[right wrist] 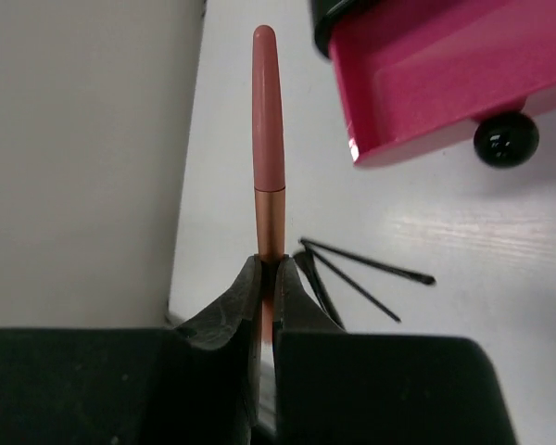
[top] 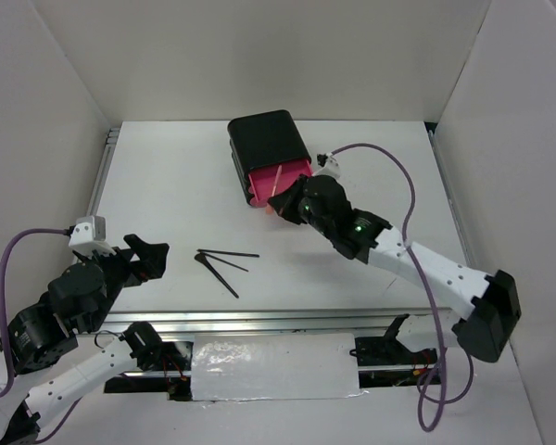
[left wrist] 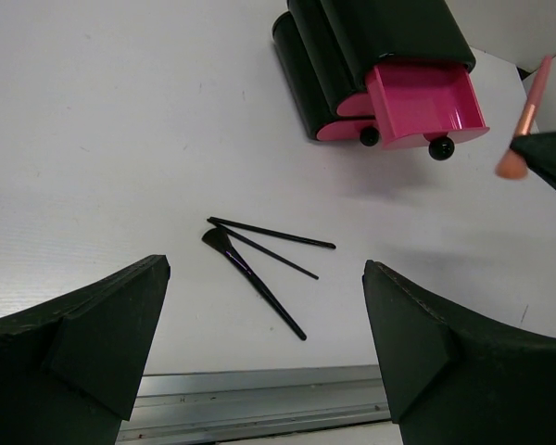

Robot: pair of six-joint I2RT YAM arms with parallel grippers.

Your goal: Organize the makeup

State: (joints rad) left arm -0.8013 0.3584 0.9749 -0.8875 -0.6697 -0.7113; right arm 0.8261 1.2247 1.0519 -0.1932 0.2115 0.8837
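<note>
My right gripper is holding the orange-pink stick. It needs to carry the stick next away from my base and lower over the open pink drawer, then open to let it go there.
My right gripper is shut on the orange-pink stick and holds it just in front of the open pink drawer of the black chest. The stick points past the drawer's left corner in the right wrist view, and also shows in the left wrist view. Three thin black brushes lie crossed on the white table, also seen in the left wrist view. My left gripper is open and empty, left of the brushes. No compact, tube, bottle or jar is in view.
The drawer is pulled out and looks empty; black round knobs sit on the drawer fronts. A metal rail runs along the table's near edge. White walls enclose the table on three sides.
</note>
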